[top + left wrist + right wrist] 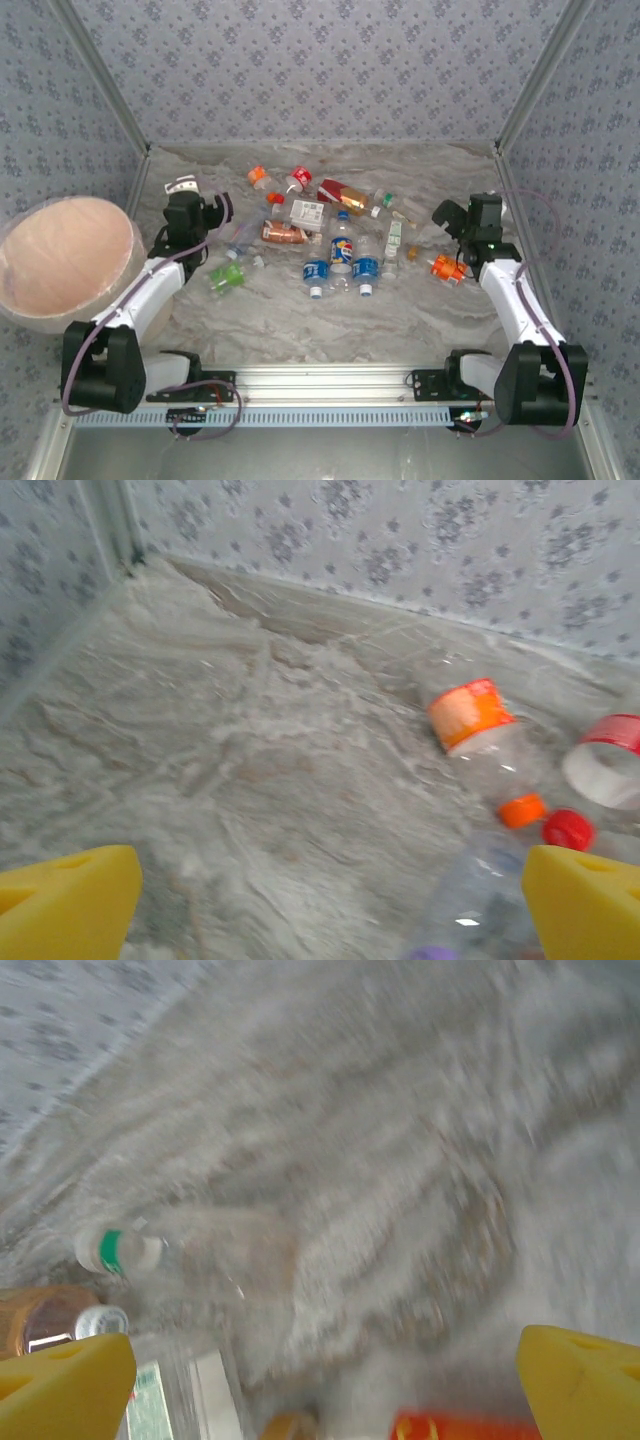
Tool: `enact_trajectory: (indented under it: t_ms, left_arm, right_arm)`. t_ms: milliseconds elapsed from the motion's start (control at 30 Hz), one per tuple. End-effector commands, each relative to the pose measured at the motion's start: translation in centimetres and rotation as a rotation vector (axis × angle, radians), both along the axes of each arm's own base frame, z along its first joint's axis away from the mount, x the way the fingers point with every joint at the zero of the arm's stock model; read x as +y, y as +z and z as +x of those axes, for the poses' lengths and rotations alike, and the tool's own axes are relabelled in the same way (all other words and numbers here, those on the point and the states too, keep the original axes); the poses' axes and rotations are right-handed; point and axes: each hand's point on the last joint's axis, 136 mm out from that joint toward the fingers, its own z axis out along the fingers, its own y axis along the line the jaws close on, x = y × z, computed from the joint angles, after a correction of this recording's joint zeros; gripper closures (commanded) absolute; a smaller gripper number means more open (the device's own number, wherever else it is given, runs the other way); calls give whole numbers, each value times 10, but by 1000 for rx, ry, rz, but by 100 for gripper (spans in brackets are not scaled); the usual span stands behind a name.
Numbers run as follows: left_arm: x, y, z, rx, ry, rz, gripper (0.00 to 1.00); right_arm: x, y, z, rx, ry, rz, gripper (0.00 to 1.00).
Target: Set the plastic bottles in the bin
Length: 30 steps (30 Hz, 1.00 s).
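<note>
Next, my right gripper draws back and down and closes around its free bottom end (461,274), since the clear orange-labelled bottle's cap end points at the other bottles.
The pale pink-beige bin (65,262) stands at the table's left edge. Several plastic bottles lie mid-table, among them blue-labelled ones (342,250), a brown one (285,233) and a green one (228,275). My left gripper (222,210) (330,910) is open and holds nothing. A clear purple-capped bottle (480,900) lies by its right finger, with an orange-labelled bottle (470,715) beyond. My right gripper (443,216) (325,1390) is also open and empty. It hovers near an orange bottle (447,267) (460,1427) and a clear green-banded bottle (200,1250).
Patterned walls enclose the marbled table (300,320) on three sides. A red-labelled bottle (610,760) and a red cap (568,829) lie at the right of the left wrist view. The metal rail (320,385) with both arm bases runs along the near edge.
</note>
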Motion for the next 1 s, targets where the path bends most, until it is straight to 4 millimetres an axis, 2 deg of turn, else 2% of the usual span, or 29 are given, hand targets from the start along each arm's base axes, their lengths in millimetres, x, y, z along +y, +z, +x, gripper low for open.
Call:
enact_trajectory:
  t_ms: [0,133,200,333,467,667,900,967]
  left_arm:
    - [-14,-10,-14,105,-13,-161,2]
    - [-36,-5,-16,112,-109,-256,2]
    - [-41,-4,-16,99,-125,-283,2]
    - [-42,-1,-15,88,-130,-288,2]
    - [-49,-2,-13,92,-163,-309,2]
    - [-55,-2,-12,90,-190,-338,2]
    - [-56,-7,-11,102,-189,-339,2]
    - [-56,-9,-11,106,-190,-342,2]
  right_arm:
    - [8,-37,-64,271,-211,276,0]
    - [7,-36,-75,253,-404,436,0]
    - [10,-39,-78,253,-488,520,0]
    - [9,-44,-71,220,-597,618,0]
    - [9,-62,-61,210,-686,693,0]
    - [4,-80,-38,191,-750,727,0]
    - [0,-108,-36,223,-848,738,1]
    - [-7,-111,-35,215,-863,708,5]
